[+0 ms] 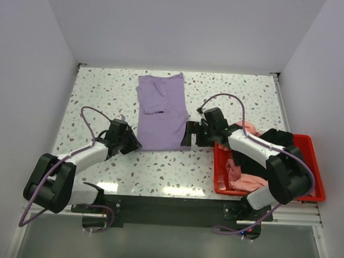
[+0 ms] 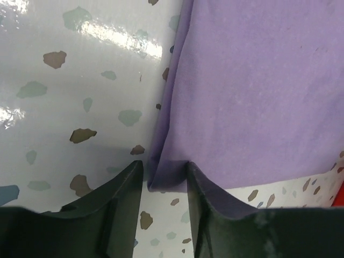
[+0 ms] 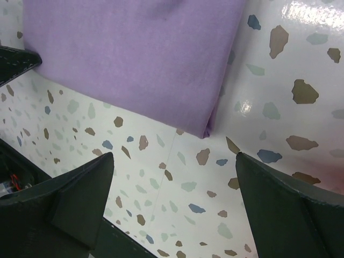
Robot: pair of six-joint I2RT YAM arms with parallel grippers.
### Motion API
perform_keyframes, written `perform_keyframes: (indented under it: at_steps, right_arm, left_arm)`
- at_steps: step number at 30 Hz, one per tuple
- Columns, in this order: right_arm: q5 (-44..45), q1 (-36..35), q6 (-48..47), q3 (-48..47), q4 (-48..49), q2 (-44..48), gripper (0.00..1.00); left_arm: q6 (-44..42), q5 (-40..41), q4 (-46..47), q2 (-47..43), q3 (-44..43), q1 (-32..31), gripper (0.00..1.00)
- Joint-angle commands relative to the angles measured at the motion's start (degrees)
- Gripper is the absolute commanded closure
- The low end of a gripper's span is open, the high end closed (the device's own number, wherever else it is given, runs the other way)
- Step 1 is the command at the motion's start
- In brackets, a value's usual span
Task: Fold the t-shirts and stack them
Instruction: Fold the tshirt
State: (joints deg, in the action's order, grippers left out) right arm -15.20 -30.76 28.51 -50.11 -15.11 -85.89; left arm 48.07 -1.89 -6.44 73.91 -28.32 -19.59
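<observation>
Next, my right gripper lowers onto the lavender t-shirt's near corner by the red bin (image 3: 203, 129) and closes, because it still lies ahead of my open fingers.
The lavender t-shirt (image 1: 161, 114) lies folded into a long strip in the middle of the table. My left gripper (image 1: 131, 143) is at its near left corner. In the left wrist view the gripper (image 2: 164, 174) is narrowly open, with the shirt (image 2: 252, 91) corner between the fingertips (image 2: 129, 185) and bare table showing in the gap. My right gripper (image 1: 188, 134) is at the near right corner. In the right wrist view it (image 3: 174, 161) is wide open and empty, with the shirt (image 3: 134, 59) corner just ahead of it. A salmon-pink shirt (image 1: 247, 181) and a black shirt (image 1: 277, 139) lie crumpled in the bin.
The red plastic bin (image 1: 219, 177) stands at the near right, beside my right arm. White walls enclose the speckled table (image 1: 99, 97) on three sides. The arm bases sit on a black rail at the near edge.
</observation>
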Motion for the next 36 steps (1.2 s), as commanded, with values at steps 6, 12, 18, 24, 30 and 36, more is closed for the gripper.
perform_keyframes:
  at_steps: [6, 12, 18, 24, 30, 36]
  right_arm:
    - [-0.5, -0.5, 1.0, 0.2, 2.5, -2.3, 0.03]
    - [3.8, -1.1, 0.4, -3.0, 0.2, -5.1, 0.11]
    - [4.5, -2.3, 0.7, -4.6, 1.0, -8.1, 0.28]
    - [5.6, -3.9, 1.1, -6.7, 0.6, -11.7, 0.47]
    - [9.0, -6.1, 1.0, -6.0, -0.5, -12.0, 0.52]
    - [9.8, -6.8, 1.4, -5.7, -0.5, -13.1, 0.73]
  left_arm:
    - [0.7, -0.5, 1.9, 4.1, -0.7, -0.2, 0.89]
    - [1.0, -0.2, 1.5, 2.1, 1.9, -0.1, 1.0]
    - [0.9, 0.0, 1.3, 0.6, 2.5, -0.1, 1.0]
    - [1.1, 0.3, 1.2, 0.6, 2.7, -0.1, 1.0]
    - [1.2, -0.1, 1.4, 0.8, 3.1, -0.1, 1.0]
    - [1.3, -0.1, 1.3, 0.7, 3.4, -0.1, 1.0]
